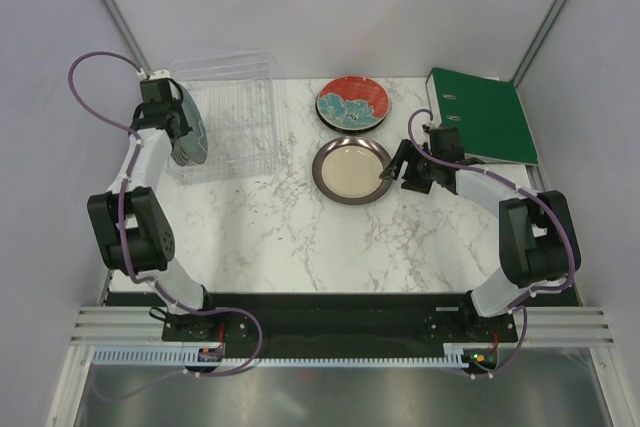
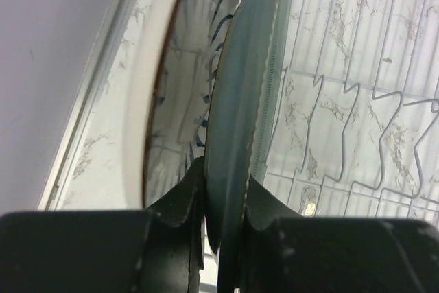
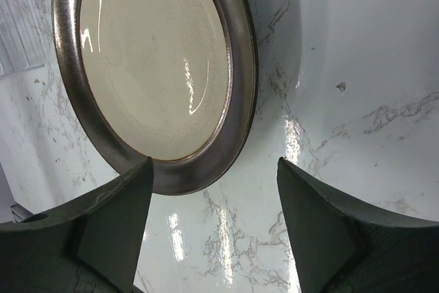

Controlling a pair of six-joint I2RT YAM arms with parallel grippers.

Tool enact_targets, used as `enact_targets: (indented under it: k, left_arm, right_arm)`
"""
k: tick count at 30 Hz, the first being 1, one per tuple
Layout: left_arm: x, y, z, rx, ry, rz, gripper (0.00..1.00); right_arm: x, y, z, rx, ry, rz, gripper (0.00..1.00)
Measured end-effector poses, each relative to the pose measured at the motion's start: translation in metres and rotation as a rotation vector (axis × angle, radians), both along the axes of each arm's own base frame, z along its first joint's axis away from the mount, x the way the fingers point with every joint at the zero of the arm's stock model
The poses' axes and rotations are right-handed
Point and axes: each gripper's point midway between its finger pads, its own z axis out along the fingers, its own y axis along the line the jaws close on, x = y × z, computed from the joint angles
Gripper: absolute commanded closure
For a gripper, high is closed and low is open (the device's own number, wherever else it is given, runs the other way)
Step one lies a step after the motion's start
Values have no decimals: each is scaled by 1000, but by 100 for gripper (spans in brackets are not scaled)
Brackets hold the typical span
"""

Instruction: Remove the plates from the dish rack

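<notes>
The teal-green plate (image 1: 194, 129) stands left of my right gripper in the top view, so I will raise and turn that gripper toward the part of the plate's rim my left gripper leaves free.
The clear dish rack (image 1: 235, 112) stands at the back left. My left gripper (image 1: 178, 135) is at its left end, jaws on either side of the rim of the teal-green plate (image 1: 194, 129), which stands on edge. In the left wrist view the teal-green plate (image 2: 243, 114) sits between my jaws (image 2: 225, 186), with the white plate with black stripes (image 2: 184, 94) upright just behind it and the rack's ribs (image 2: 357, 101) to the right. The red flowered plate (image 1: 352, 102) and the cream, dark-rimmed plate (image 1: 351, 170) lie flat on the table. My right gripper (image 1: 398, 171) is open and empty beside the cream plate's (image 3: 154, 66) right rim, jaws (image 3: 216, 183) over bare marble.
A green ring binder (image 1: 482, 113) lies at the back right, just behind the right arm. The marble table (image 1: 300, 237) runs to white walls at the back and sides. The red plate lies directly behind the cream plate.
</notes>
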Motion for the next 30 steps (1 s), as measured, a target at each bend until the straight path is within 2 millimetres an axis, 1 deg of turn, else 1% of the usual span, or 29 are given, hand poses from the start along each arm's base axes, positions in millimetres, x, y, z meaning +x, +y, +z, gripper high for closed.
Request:
enact_targets:
  k: [1,5,8,11,14,16,18,21,23,24,27,29,30]
  left_arm:
    - [-3,0,4,3,-1,0,98]
    - [-12,0,33,13,-39,1,98]
    - [-16,1,59,24,-82,3,98]
    - [-20,-1,82,29,-129,-1,98]
    - [-29,-7,100,24,-166,-20,98]
    - [-37,-15,113,6,-190,-49,98]
    - [-47,-25,125,-29,-215,-81,98]
    - [-58,-46,143,-113,-272,-139,98]
    - [-70,-68,152,-200,-313,-201,98]
    - [-74,-76,154,-234,-323,-222,98]
    - [-86,-107,155,-358,-349,-306,98]
    - [-93,-126,146,-436,-343,-349,98]
    - [-96,-138,138,-480,-333,-373,98]
  right_arm:
    - [0,0,0,2,0,2,20]
    - [-1,2,1,6,1,8,20]
    - [-2,5,1,6,0,15,20]
    - [-2,10,4,11,-5,30,19]
    - [1,18,14,27,-26,57,16]
    - [6,29,28,59,-58,94,16]
    - [11,42,45,97,-100,134,14]
    - [21,59,75,155,-177,182,14]
    - [26,72,95,217,-232,210,14]
    - [27,76,101,239,-246,220,14]
    - [30,89,118,329,-284,243,14]
    - [34,96,126,379,-302,250,13]
    - [35,101,128,405,-309,257,13]
